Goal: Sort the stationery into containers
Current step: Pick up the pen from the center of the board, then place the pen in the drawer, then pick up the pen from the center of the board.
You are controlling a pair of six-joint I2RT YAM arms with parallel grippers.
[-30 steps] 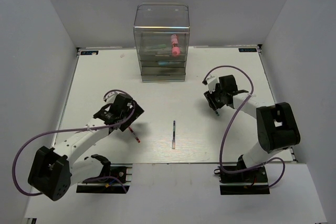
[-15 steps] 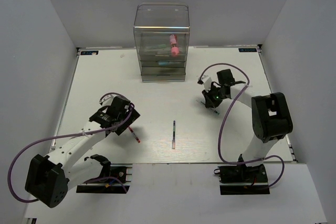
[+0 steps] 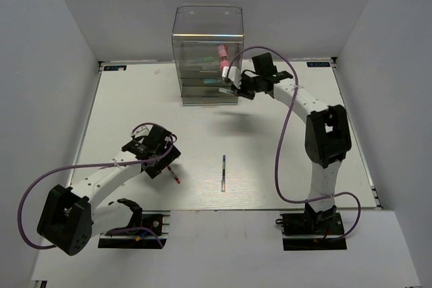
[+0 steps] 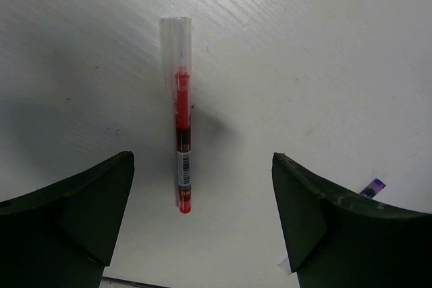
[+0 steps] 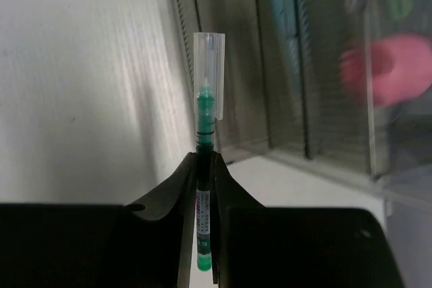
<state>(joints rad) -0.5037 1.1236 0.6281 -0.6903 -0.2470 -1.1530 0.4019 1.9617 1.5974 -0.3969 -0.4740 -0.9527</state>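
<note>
The green pen still hangs by the box's corner. I should next move my right gripper to the left in the top view, over the pulled-out bottom drawer (image 3: 205, 91), to let go of the green pen.
A thin red pen (image 4: 182, 133) with a clear cap lies on the white table (image 3: 283, 166); my left gripper (image 4: 202, 158) hovers over it, open, with the pen's tail end between its fingers and touching neither. From above the same red pen (image 3: 174, 175) pokes out below the left gripper (image 3: 160, 165). My right gripper (image 5: 204, 160) is shut on a green pen (image 5: 204, 109) that points, clear cap first, at the clear drawer box (image 5: 283, 65). In the top view the right gripper (image 3: 236, 87) is at the box's (image 3: 208, 32) front right corner. A dark pen (image 3: 223, 172) lies mid-table.
A pink tube (image 3: 223, 59) rests inside the upper part of the drawer box, blurred in the right wrist view as a pink tube (image 5: 391, 69) behind the clear wall. White walls enclose the table on three sides.
The right gripper closed on the green pen at the table's right middle, and that arm swung it up and left to the drawer box. The left gripper stayed over the red pen.
</note>
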